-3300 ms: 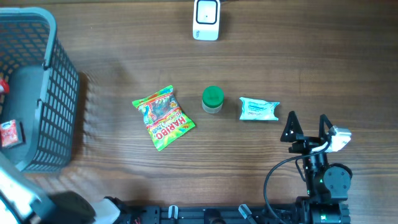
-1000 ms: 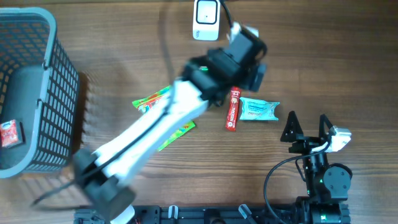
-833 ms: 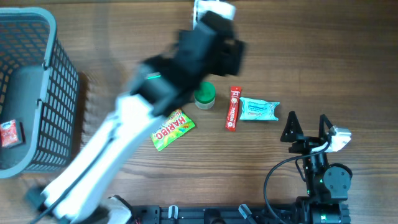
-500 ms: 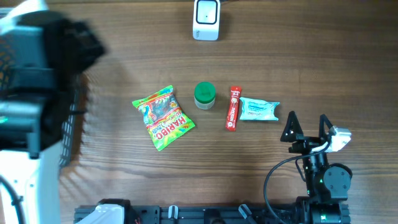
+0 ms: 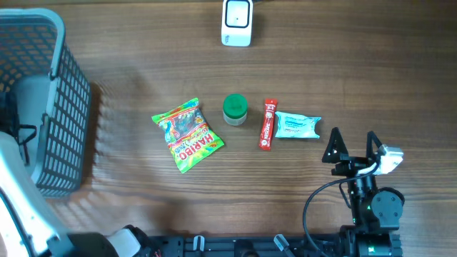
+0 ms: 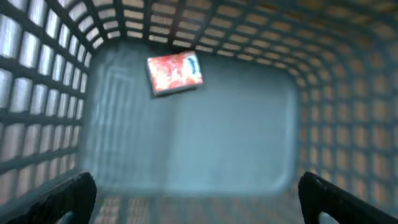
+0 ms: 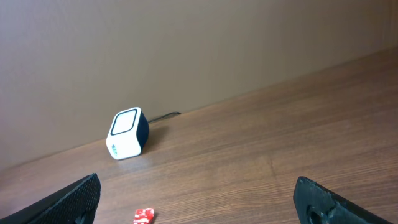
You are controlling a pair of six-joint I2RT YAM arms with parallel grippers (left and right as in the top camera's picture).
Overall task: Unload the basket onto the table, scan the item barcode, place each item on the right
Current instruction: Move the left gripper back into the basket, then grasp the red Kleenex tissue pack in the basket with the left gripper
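My left gripper lowers deeper into the basket (image 6: 93,124) next, toward the mesh side and onto the red packet's middle (image 6: 175,73). The red packet lies on the basket's bottom near that side.
The white barcode scanner (image 5: 236,23) stands at the table's far edge, also seen as the scanner (image 7: 127,134) in the right wrist view. Four items lie in a row mid-table: a Haribo bag (image 5: 187,134), a green-lidded jar (image 5: 235,110), a red stick packet (image 5: 268,123) and a teal wipes packet (image 5: 297,125). My left gripper (image 6: 198,208) hangs open and empty inside the basket (image 6: 93,124), above a red packet (image 6: 175,73). My right gripper (image 5: 351,146) rests open near the front right, holding nothing.
The dark mesh basket (image 5: 71,107) fills the left side of the table, with my left arm (image 5: 18,193) reaching over its front rim. The red stick's tip (image 7: 143,215) shows low in the right wrist view. A wall rises behind the scanner.
My left arm swung from the scanner area back to the basket, leaving the red stick packet on the table between jar and wipes. The jar sits slightly further left. The right arm stayed still.
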